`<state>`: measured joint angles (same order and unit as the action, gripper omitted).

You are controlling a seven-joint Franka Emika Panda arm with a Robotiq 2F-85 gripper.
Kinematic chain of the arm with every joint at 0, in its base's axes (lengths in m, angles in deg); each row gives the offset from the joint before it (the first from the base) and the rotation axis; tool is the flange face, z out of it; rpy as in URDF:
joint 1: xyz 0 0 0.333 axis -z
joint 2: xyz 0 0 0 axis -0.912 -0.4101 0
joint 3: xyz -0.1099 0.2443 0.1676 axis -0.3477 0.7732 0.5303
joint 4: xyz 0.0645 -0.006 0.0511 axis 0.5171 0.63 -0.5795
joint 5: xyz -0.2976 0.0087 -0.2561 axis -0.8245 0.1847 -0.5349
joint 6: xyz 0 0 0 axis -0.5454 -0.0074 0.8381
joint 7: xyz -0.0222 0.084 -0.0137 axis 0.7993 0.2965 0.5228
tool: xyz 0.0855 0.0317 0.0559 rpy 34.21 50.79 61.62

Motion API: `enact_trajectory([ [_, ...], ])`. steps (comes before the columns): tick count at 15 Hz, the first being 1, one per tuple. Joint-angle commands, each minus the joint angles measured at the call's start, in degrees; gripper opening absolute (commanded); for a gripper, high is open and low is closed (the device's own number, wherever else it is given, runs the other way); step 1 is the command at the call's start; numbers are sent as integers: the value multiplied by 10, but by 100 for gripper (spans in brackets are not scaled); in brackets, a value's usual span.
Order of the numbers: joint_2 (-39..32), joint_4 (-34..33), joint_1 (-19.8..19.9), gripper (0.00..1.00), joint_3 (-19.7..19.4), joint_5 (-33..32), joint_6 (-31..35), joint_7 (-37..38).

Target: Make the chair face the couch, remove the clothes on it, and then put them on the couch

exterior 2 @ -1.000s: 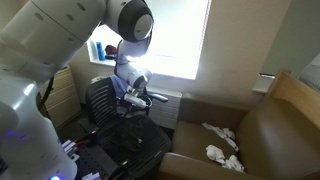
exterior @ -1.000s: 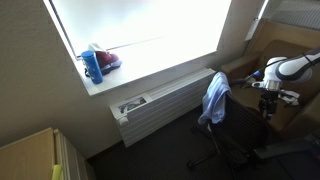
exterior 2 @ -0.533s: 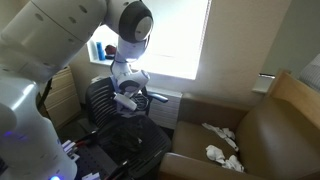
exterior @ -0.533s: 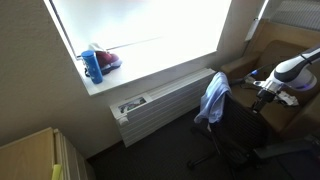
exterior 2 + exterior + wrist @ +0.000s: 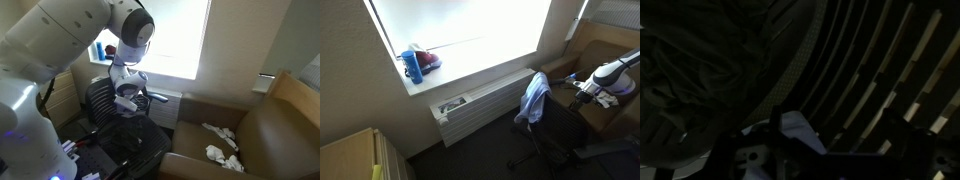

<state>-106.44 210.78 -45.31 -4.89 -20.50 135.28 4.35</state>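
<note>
The gripper moves outward over the chair [image 5: 556, 128] next, turning onto the blue shirt's upper folds, since the shirt hangs on the backrest outward of the gripper.
A black office chair [image 5: 556, 128] stands in front of the radiator, with a light blue garment [image 5: 533, 98] draped over its backrest. The chair also shows in an exterior view [image 5: 112, 112]. The brown couch [image 5: 262, 135] lies to the side, with white clothes [image 5: 220, 142] on its seat. My gripper [image 5: 583, 94] hovers just above the chair seat, on the side away from the garment, and it shows over the chair in an exterior view [image 5: 128, 102]. In the dark wrist view its fingers stand apart [image 5: 840, 140], with folds of cloth [image 5: 690, 90] at the left.
A white radiator [image 5: 480, 100] runs under the bright window, and the chair's ribs fill the wrist view [image 5: 880, 70]. A blue bottle [image 5: 412, 66] and a red item stand on the sill. A wooden cabinet [image 5: 350, 155] is in the near corner.
The arm has dipped a little and shifted the gripper slightly toward the chair back. The chair and the blue garment have not moved.
</note>
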Motion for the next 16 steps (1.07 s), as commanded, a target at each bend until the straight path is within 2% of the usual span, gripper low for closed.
enact_trajectory([
  [1,-29,-15,-53,100,-58,-74,77,21],
  [5,-68,-35,-75,100,-90,-151,106,75],
  [7,-77,-39,-58,100,-78,-169,70,106],
  [8,-71,-30,-59,100,-81,-185,90,110],
  [10,-80,-35,-59,100,-80,-191,87,121],
  [12,-80,-47,-125,100,-143,-226,155,144],
  [16,-116,-66,-158,100,-185,-317,286,169],
])
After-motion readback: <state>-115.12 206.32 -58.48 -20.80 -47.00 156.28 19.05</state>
